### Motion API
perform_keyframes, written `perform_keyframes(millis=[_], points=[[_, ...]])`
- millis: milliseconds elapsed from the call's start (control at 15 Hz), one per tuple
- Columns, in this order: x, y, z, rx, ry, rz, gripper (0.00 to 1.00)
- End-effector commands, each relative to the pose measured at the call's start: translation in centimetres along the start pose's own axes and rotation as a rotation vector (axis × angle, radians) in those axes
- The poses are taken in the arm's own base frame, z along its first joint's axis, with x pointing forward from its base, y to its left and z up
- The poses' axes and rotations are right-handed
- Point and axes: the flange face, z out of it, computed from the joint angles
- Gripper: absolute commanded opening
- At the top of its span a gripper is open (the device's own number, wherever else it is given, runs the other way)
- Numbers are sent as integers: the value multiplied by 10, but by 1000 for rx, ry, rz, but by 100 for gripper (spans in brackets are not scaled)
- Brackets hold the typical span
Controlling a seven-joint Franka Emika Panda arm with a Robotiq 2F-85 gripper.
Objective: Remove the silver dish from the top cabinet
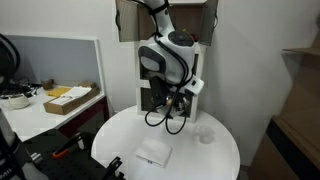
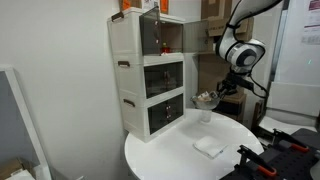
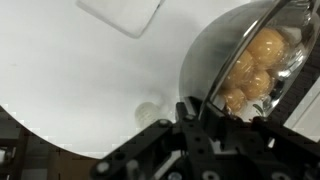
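Note:
The dish is still hanging in the air. My gripper will next move down and back from the cabinet to the bare tabletop beside the white folded cloth.
In the wrist view the silver dish fills the right side, tilted, with yellowish round pieces inside. My gripper is shut on its rim. In an exterior view the gripper holds the dish in the air above the round white table, to the right of the white three-tier cabinet. The cabinet's top compartment stands open. In an exterior view my arm hides the dish and most of the cabinet.
A white folded cloth lies on the table and shows in the wrist view too. A small clear cup stands under the dish. A side desk with boxes stands next to the table.

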Motion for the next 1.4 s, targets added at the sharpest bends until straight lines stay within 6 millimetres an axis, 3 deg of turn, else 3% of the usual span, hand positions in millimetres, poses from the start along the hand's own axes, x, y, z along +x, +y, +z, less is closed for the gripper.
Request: perform_keyframes(millis=[0, 200, 800, 1000, 1200, 1267, 1333], points=[[1, 40, 30, -33, 32, 56, 2], [-3, 80, 59, -74, 52, 95, 2], [-3, 167, 164, -147, 136, 98, 2], [-5, 184, 192, -165, 144, 99, 2], [0, 182, 202, -141, 156, 117, 2], [0, 182, 204, -142, 153, 116, 35], [0, 181, 203, -143, 147, 115, 36]])
